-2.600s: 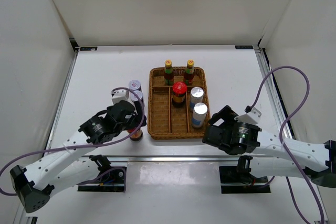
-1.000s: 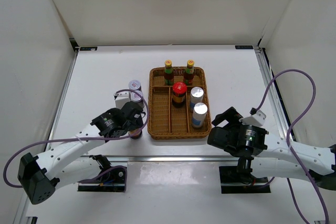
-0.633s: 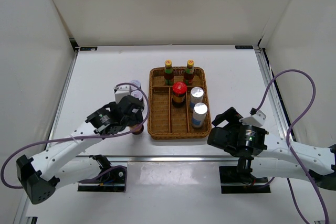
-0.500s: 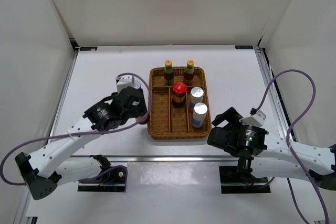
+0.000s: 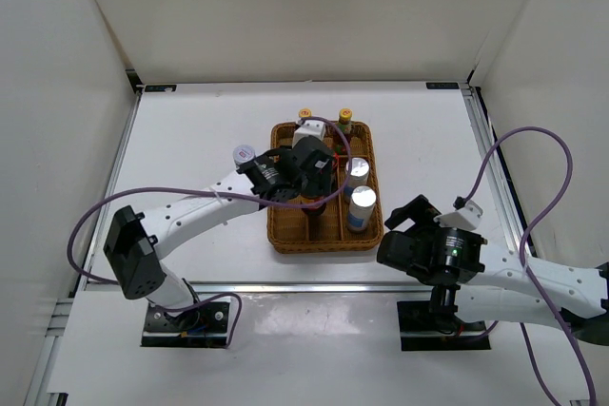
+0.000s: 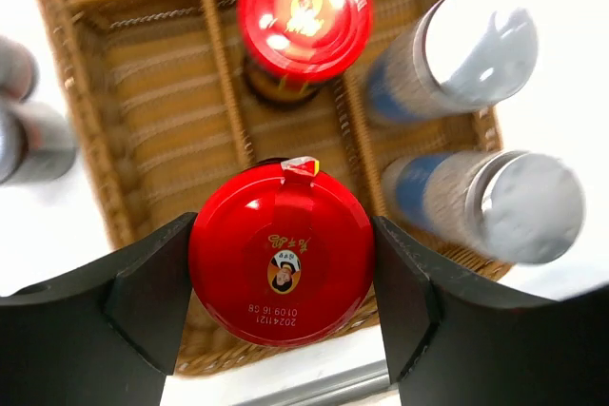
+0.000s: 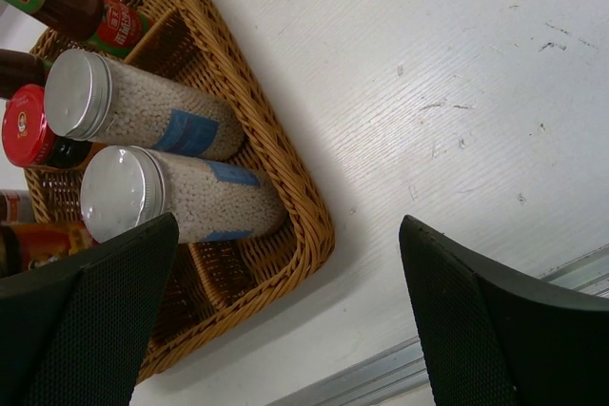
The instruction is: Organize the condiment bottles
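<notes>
The jar goes with my left gripper to its right in the top view next. It then comes down onto the middle compartment's bare near end (image 5: 327, 226) below for release.
My left gripper (image 5: 312, 178) is shut on a red-lidded jar (image 6: 281, 265), its fingers (image 6: 152, 292) on both sides of the lid. It holds the jar above the near end of the middle compartment of the wicker tray (image 5: 324, 246). The other red-lidded jar (image 6: 304, 11) stands further back in that compartment. Two silver-capped bottles (image 6: 457, 54) (image 6: 504, 206) stand in the right compartment. Two yellow-capped bottles (image 5: 305, 113) (image 5: 344, 114) stand at the tray's far end. Two grey-lidded jars (image 6: 38, 140) stand on the table left of the tray. My right gripper (image 5: 411, 216) is open and empty beside the tray's near right corner.
The tray's left compartment (image 6: 162, 140) holds nothing. The right wrist view shows the tray's corner (image 7: 314, 206) and bare white table to its right, with a metal rail (image 7: 381, 377) at the near edge. White walls enclose the table.
My left arm has lifted the red-lidded jar from the table left of the tray and swung it right, over the tray's middle compartment. The right arm has stayed still for the last second.
</notes>
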Controlling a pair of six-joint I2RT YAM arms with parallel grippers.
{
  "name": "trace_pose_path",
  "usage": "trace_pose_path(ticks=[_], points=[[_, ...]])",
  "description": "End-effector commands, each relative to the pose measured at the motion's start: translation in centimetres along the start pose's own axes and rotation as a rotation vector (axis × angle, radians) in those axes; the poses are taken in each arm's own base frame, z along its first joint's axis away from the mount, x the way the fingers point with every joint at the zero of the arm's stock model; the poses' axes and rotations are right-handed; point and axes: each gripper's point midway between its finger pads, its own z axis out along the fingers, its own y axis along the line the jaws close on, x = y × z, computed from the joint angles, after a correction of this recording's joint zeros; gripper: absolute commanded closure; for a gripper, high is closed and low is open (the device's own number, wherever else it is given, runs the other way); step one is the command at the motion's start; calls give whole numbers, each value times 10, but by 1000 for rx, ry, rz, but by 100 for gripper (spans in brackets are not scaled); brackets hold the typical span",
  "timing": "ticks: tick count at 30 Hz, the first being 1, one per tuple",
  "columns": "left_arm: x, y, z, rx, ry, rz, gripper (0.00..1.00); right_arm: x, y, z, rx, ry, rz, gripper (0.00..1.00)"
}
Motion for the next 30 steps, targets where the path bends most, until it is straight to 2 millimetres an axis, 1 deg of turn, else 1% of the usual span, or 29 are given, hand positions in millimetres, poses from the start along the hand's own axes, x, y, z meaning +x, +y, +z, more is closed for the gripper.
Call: trace_pose_path(ticks=[1,2,3,4,5,7,8,10,11,13,16,18,19,21,22,23,25,26,27,29,30], points=[[-46,-33,-13,132,-118,-58,89,-17,-19,0,46,-61,38,0],[-41,-34,-7,123,-104,-50,89,-17,-21,1,46,-61,38,0],[-41,-41,-9,147,-107,-49,89,-17,-21,1,46,-61,38,0],[-39,-43,-4,145,-103,-47,88,-17,-21,1,46,-61,38,0],[-39,-43,-4,145,-103,-47,88,-17,-21,1,46,-61,38,0],[-32,-45,4,141,-81,-37,88,-17,-21,1,46,-61,38,0],[-33,-50,2,154,-88,-36,88,-17,-21,1,46,-61,38,0],[-30,-50,6,149,-80,-32,87,-17,-21,1,46,-61,38,0],[-32,-52,6,154,-88,-36,86,-17,-21,1,46,-61,38,0],[-24,-54,14,151,-64,-34,84,-18,-21,1,42,-59,46,0],[-16,-63,14,169,-46,-26,84,-17,-23,2,46,-61,38,0],[-13,-61,19,156,-46,-24,83,-17,-23,2,46,-61,38,0],[-11,-65,17,163,-44,-18,83,-17,-23,2,46,-61,38,0],[-5,-65,24,152,-28,-9,77,-18,-23,1,42,-59,45,0],[-5,-65,24,151,-28,-9,72,-18,-23,1,42,-59,46,0],[-1,-63,26,146,-20,-5,61,-18,-23,1,42,-59,46,0],[6,-61,31,136,-7,3,47,-18,-23,1,42,-59,46,0],[6,-61,31,136,-6,-6,29,-18,-23,1,42,-59,46,0],[5,-60,31,129,-11,-7,21,-18,-23,1,42,-59,46,0],[-3,-59,24,131,-33,-16,9,-18,-23,1,42,-59,46,0],[-2,-57,22,132,-34,-17,0,-16,-25,2,46,-61,38,0]])
